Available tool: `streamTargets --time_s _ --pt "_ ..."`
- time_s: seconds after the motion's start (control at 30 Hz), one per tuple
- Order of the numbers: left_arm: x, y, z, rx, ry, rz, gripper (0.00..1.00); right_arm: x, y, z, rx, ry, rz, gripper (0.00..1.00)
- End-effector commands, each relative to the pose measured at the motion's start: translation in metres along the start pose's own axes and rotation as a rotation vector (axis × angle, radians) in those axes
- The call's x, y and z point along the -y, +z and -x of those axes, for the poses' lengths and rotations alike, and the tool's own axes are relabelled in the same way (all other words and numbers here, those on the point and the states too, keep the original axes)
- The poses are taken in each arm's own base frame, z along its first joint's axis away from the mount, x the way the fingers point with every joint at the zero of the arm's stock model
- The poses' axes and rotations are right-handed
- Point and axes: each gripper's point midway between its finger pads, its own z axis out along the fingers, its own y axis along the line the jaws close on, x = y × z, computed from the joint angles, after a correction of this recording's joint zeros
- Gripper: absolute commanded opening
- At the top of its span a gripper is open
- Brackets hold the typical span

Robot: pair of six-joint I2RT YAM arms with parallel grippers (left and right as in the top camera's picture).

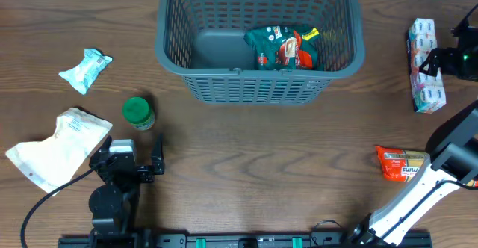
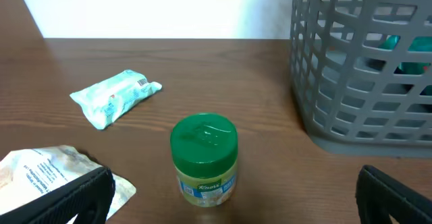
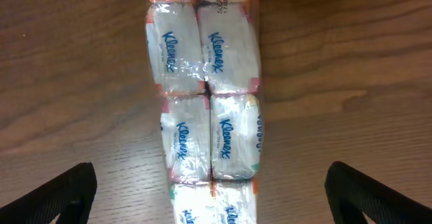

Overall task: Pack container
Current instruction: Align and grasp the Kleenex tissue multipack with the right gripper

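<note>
My right gripper will go down over the pack's middle [image 1: 427, 81] [image 3: 210, 137] and close across its width, because the Kleenex tissue pack lies lengthwise below and is narrower than the gripper's open fingers.
The container [image 1: 224, 75], a dark grey slotted basket, stands at the back centre of the table with a green and red packet [image 1: 286, 48] inside. In the left wrist view its lattice wall [image 2: 364, 69] is at the right. My left gripper [image 1: 127, 157] is open just in front of a green-lidded jar [image 1: 138, 113]. The jar [image 2: 204, 158] stands upright ahead of the left gripper [image 2: 233, 204], not between its fingers. My right gripper [image 1: 437, 61] hangs open over a Kleenex tissue pack [image 1: 424, 65]. That pack [image 3: 206, 96] lies lengthwise between the spread fingers of the right gripper [image 3: 209, 200], untouched.
A light blue packet [image 1: 86, 69] lies at the far left, with a white crumpled bag [image 1: 56, 147] beside my left arm. A red and orange packet [image 1: 403, 163] lies near the right arm's base. The white bag [image 2: 40, 173] sits by my left finger [image 2: 74, 197].
</note>
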Motion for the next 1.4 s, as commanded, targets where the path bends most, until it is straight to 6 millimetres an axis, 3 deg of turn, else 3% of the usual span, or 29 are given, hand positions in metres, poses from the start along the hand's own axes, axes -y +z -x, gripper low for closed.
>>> streamTargets --time_s 0.0,0.63,0.9,1.03,1.1,1.13,1.17,1.2,1.23,1.37 --pt "-0.002 0.002 -0.011 -0.024 -0.009 0.010 0.99 -0.003 -0.009 0.008 0.030 -0.007 0.003 0.95" --pt "-0.002 0.002 -0.011 -0.024 -0.009 0.010 0.99 -0.009 0.053 -0.010 -0.056 0.009 0.076 0.95" --pt "-0.002 0.002 -0.011 -0.024 -0.009 0.010 0.99 -0.023 0.099 -0.042 -0.117 0.029 0.104 0.95" --pt "-0.002 0.002 -0.011 -0.024 -0.009 0.010 0.99 -0.026 0.111 -0.054 -0.137 0.033 0.111 0.93" --pt "-0.002 0.002 -0.011 -0.024 -0.009 0.010 0.99 -0.026 0.111 -0.054 -0.137 0.035 0.111 0.83" --pt "-0.002 0.002 -0.011 -0.024 -0.009 0.010 0.99 -0.026 0.111 -0.054 -0.136 0.034 0.110 0.64" --pt "-0.002 0.002 -0.011 -0.024 -0.008 0.010 0.99 -0.026 0.111 -0.054 -0.136 0.034 0.110 0.22" --pt "-0.002 0.002 -0.011 -0.024 -0.009 0.010 0.99 -0.027 0.111 -0.053 -0.136 0.033 0.111 0.07" --pt "-0.002 0.002 -0.011 -0.024 -0.009 0.010 0.99 -0.028 0.111 -0.054 -0.140 0.037 0.112 0.01" --pt "-0.002 0.002 -0.011 -0.024 -0.009 0.010 0.99 -0.030 0.110 -0.055 -0.148 0.041 0.115 0.02"
